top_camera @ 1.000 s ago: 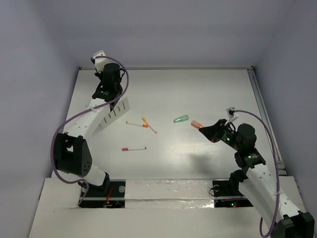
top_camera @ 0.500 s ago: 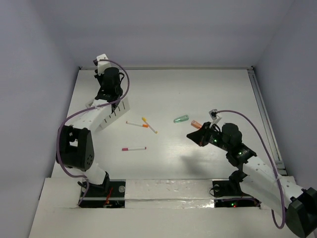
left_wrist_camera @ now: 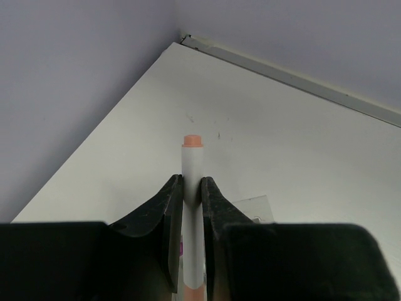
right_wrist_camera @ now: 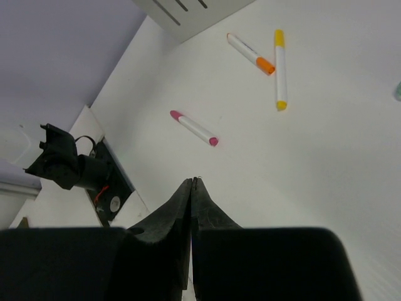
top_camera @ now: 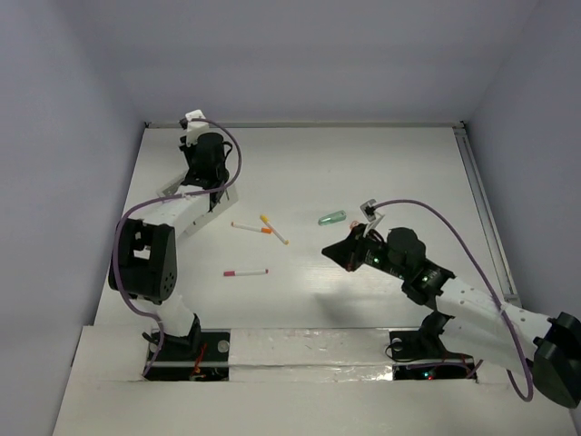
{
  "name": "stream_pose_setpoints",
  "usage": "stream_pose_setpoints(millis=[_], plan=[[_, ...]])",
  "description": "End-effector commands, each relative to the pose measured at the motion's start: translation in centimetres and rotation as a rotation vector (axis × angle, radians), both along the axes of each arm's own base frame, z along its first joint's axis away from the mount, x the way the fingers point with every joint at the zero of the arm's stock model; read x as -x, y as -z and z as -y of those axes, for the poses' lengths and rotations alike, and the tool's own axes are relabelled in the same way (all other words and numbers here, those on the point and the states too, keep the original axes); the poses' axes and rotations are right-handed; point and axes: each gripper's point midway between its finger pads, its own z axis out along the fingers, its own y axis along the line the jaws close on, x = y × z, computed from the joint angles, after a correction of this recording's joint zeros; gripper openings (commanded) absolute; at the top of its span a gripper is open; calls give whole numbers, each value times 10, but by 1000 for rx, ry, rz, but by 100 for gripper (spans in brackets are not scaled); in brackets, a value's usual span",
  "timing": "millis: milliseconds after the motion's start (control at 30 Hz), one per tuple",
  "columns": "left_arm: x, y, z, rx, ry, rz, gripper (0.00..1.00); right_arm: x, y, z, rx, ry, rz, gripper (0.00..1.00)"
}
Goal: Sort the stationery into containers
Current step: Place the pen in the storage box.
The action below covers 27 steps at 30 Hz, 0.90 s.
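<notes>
The pen needs to be released next, so my left gripper has to stay almost still above the white box [top_camera: 224, 193].
My left gripper [top_camera: 207, 173] hangs over the white box [top_camera: 224, 193] at the far left and is shut on a white pen with an orange cap [left_wrist_camera: 193, 160]; the pen sticks out past the fingertips. My right gripper [top_camera: 330, 252] is shut and empty above the middle of the table, its jaws pressed together in the right wrist view [right_wrist_camera: 192, 182]. A pink-capped pen [top_camera: 246, 272] [right_wrist_camera: 194, 128] lies to its left. An orange-capped pen [top_camera: 251, 227] [right_wrist_camera: 250, 54] and a yellow-capped pen [top_camera: 274, 229] [right_wrist_camera: 279, 69] lie near the box. The green capsule [top_camera: 332, 218] lies just beyond the right gripper. The orange capsule is almost hidden behind the right arm.
The left arm covers most of the box in the top view; its slotted wall [right_wrist_camera: 188, 12] shows at the top of the right wrist view. The table's raised rim [top_camera: 472, 182] runs along the right side. The arm bases [top_camera: 182, 350] sit at the near edge.
My right arm has swung left and forward over the table's middle, covering the orange capsule. My left gripper has shifted slightly over the box, still holding the pen.
</notes>
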Motion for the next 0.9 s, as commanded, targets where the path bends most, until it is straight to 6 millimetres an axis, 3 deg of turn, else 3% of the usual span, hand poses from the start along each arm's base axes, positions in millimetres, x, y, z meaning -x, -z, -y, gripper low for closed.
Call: stream_pose_setpoints(millis=[0, 267, 333, 467, 667, 733, 867], plan=[[-1, -6, 1, -2, -13, 51, 0, -7, -36, -19, -47, 1, 105, 6], [1, -4, 13, -42, -18, 37, 0, 5, -40, -54, -30, -58, 127, 7], [0, -7, 14, -30, -19, 37, 5, 4, -41, -61, -20, -58, 134, 8], [3, -19, 16, -9, 0, 65, 33, 4, -38, -75, 25, -89, 147, 14], [10, -37, 19, 43, 17, 106, 40, -7, -28, -92, 119, -138, 196, 15], [13, -55, 22, 83, 33, 137, 40, -10, -23, -95, 165, -156, 227, 20], [26, -116, 45, 274, 159, 268, 34, -17, -8, -115, 247, -229, 235, 32]])
